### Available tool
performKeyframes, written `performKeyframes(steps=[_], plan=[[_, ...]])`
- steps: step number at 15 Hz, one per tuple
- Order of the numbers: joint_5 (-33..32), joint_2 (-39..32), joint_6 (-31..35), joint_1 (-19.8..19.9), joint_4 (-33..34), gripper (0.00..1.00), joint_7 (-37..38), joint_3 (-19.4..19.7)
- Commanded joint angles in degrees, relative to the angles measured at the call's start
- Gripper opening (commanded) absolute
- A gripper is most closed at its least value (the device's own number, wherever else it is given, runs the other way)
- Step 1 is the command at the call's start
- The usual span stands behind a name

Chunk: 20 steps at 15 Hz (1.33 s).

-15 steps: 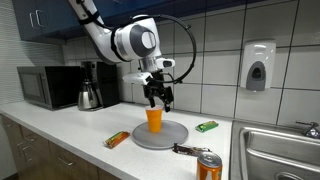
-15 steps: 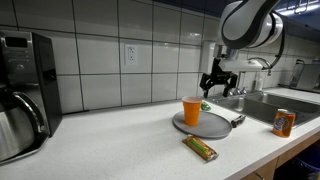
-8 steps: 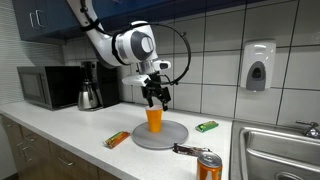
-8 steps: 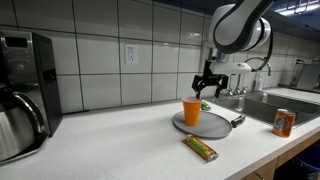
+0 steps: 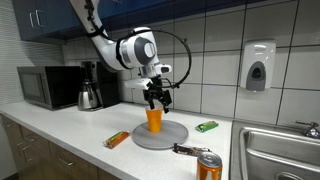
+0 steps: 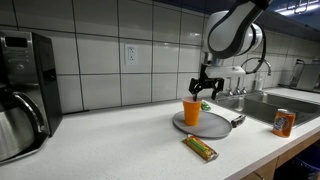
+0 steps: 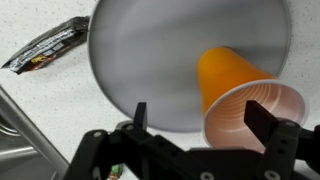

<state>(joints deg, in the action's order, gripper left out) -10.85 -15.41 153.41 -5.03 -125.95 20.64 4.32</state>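
Note:
The orange cup's rim [image 5: 154,110] [image 7: 207,118] is just below, with one edge of the rim between my spread fingers, so I need to move my gripper down, one finger into the cup's opening, and close.
An orange cup [image 5: 154,119] [image 6: 191,110] stands upright on a round grey plate [image 5: 172,137] [image 6: 212,124] on the white counter in both exterior views. My gripper [image 5: 156,97] [image 6: 205,88] hangs open and empty just above the cup. In the wrist view the cup [image 7: 235,95] shows its open mouth on the plate [image 7: 150,55], between my spread fingers [image 7: 205,115], nearer the right finger.
A green wrapper [image 5: 206,126], an orange snack bar [image 5: 117,139] [image 6: 200,148], a soda can [image 5: 208,166] [image 6: 284,122], a sink [image 5: 280,150], a microwave [image 5: 48,87] and a coffee pot [image 5: 90,88] share the counter. A dark wrapper [image 7: 45,46] lies by the plate.
My gripper has moved sideways along the wall to a spot over the cup. The cup and plate have not moved.

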Motion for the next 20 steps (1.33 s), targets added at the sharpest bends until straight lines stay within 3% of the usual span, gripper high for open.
performKeyframes(steps=[1, 7, 9, 18, 20], plan=[[-0.30, -2.69, -0.73, -0.78, 2.87, 1.00, 0.93, 0.74], [0.12, -5.08, -0.91, -1.16, 5.52, 1.00, 0.51, 0.97], [0.15, -5.59, -0.85, -1.24, 6.16, 0.72, 0.45, 1.03], [0.04, -6.06, -0.86, -1.64, 6.60, 0.03, 0.43, 1.37], [0.02, -5.81, -0.89, -1.81, 6.40, 0.00, 0.53, 1.48]])
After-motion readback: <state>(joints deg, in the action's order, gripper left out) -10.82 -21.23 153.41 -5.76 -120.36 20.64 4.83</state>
